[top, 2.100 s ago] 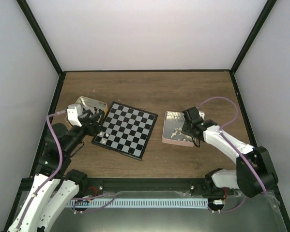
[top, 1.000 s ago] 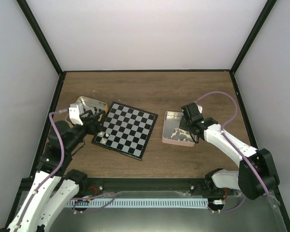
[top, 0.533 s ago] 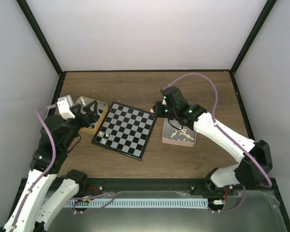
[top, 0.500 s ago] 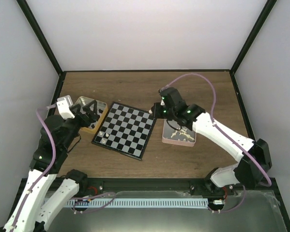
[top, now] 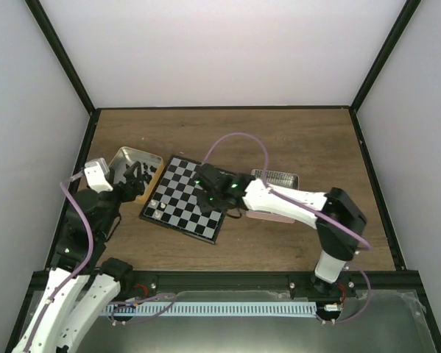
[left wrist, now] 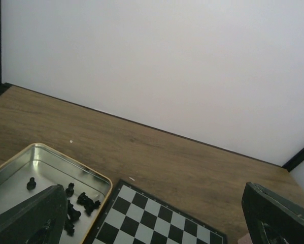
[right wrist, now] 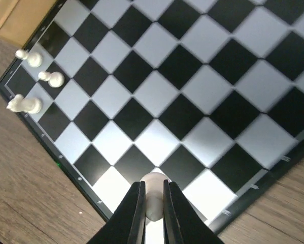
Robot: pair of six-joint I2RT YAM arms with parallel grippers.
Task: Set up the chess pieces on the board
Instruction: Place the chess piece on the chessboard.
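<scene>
The right gripper's piece goes to the left in the top view and down onto the board's dark edge square beside the knight next, as that square stands empty.
The board (top: pixel 183 187) lies left of centre on the wooden table. Three cream-white chess pieces (right wrist: pixel 53 78) stand along its near-left edge (top: pixel 157 209). My right gripper (right wrist: pixel 153 195) is shut on another cream-white piece (right wrist: pixel 153 184), held just above the board's (right wrist: pixel 192 76) near rows; from above this gripper (top: pixel 209 195) hangs over the board's right half. My left gripper (top: pixel 135 179) is open and holds nothing, hovering at the edge of the tin of black pieces (left wrist: pixel 83 201). Its two fingers (left wrist: pixel 32 216) frame the left wrist view.
A gold-rimmed tin (top: pixel 132 157) with several black pieces sits left of the board. A pink-rimmed tin (top: pixel 279 176) with white pieces lies right of the board, half hidden by my right arm. Black frame posts and white walls close in the table.
My right arm swung left from the white-piece tin to over the board with a piece in its jaws. My left arm drew back a little and its jaws widened.
</scene>
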